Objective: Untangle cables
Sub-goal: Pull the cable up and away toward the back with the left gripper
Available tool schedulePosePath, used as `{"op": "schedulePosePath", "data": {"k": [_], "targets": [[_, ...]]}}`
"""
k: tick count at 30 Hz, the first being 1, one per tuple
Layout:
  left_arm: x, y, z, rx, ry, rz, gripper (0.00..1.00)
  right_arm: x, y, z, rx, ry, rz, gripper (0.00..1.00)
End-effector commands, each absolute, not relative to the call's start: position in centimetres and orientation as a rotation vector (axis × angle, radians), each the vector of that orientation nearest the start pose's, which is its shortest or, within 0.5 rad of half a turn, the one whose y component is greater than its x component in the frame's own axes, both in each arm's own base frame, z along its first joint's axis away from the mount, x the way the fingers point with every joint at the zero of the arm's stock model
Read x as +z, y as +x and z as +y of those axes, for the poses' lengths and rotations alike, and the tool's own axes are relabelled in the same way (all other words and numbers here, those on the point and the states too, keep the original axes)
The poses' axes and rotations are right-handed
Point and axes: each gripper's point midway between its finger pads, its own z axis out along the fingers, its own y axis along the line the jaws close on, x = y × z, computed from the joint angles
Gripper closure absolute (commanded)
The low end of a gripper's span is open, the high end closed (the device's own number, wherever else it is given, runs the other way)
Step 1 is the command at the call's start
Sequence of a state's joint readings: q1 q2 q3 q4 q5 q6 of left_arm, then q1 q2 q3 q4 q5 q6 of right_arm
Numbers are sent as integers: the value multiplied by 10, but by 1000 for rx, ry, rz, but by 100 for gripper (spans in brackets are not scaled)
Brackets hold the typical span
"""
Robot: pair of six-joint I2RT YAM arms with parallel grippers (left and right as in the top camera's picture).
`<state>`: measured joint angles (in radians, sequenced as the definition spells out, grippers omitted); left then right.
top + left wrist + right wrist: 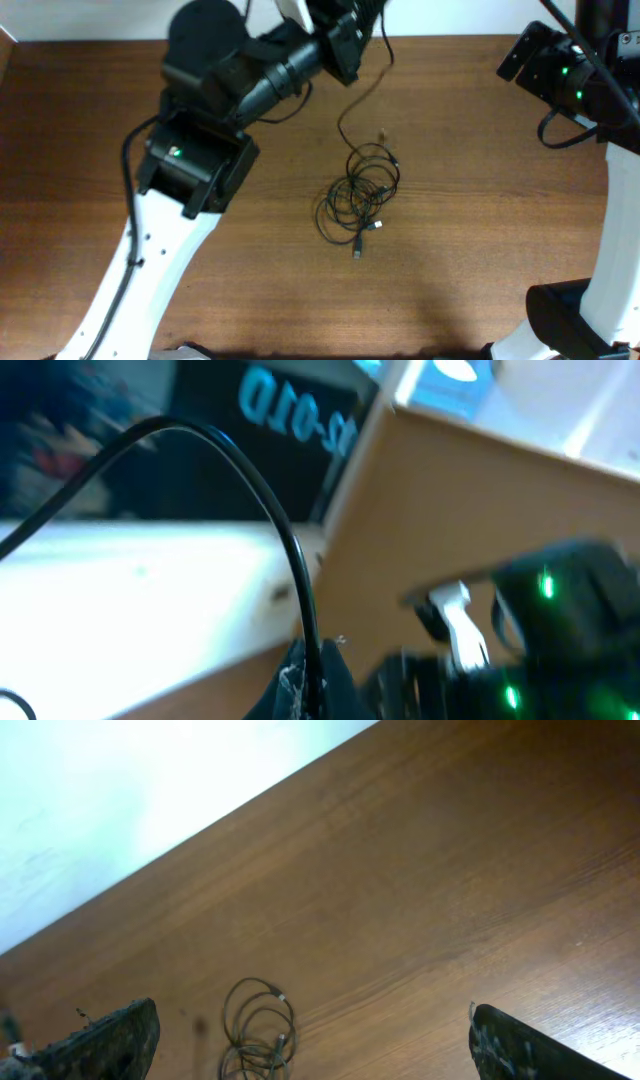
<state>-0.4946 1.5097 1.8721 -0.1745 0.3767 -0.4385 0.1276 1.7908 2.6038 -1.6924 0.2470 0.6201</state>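
Bare tabletop clear of the coil (112,98) is below my left gripper and to its left in the overhead view, so I will swing the gripper that way next, go down and let go of the piece of cable.
The cables (362,195) lie as a small knotted black coil on the middle of the wooden table, with plug ends at its lower edge. One strand (362,95) rises from the coil to my left gripper (372,12), held high at the back of the table. In the left wrist view the left gripper (312,680) is shut on this thin black strand (250,470), which arcs up and away to the left. My right gripper (310,1020) is open and empty, high above the table, with the coil (258,1030) far below between its fingers.
The wooden table (480,250) ends at a white wall at the back. My left arm's white link (150,270) crosses the lower left. The right arm (560,70) stands at the right edge, its base (570,320) at the lower right.
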Motion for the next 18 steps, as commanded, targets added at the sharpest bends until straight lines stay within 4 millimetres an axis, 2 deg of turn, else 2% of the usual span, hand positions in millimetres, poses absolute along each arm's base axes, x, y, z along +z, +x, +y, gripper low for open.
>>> {"op": "schedulePosePath", "data": {"k": [1,3,5,6,8,12,14,16,18], "targets": [[580,382,-228,-848,145,1397,100,405,357,-2,-2,671,2318,1],[574,395,-209,-743,34,1418,100,405,357,-2,-2,671,2318,2],[563,412,-176,-575,-138,1437,100,405,357,-2,-2,671,2318,2],[555,420,-153,-442,-237,1443,100,405,357,-2,-2,671,2318,2],[545,429,-120,-219,-339,1439,100,405,357,-2,-2,671,2318,2],[526,448,-78,45,-383,1469,100,405,357,-2,-2,671,2318,2],[518,459,-56,117,-402,1479,100,405,357,-2,-2,671,2318,2],[510,470,-25,178,-445,1483,100,405,357,-2,-2,671,2318,2],[498,481,-5,213,-457,1508,100,405,357,-2,-2,671,2318,2]]}}
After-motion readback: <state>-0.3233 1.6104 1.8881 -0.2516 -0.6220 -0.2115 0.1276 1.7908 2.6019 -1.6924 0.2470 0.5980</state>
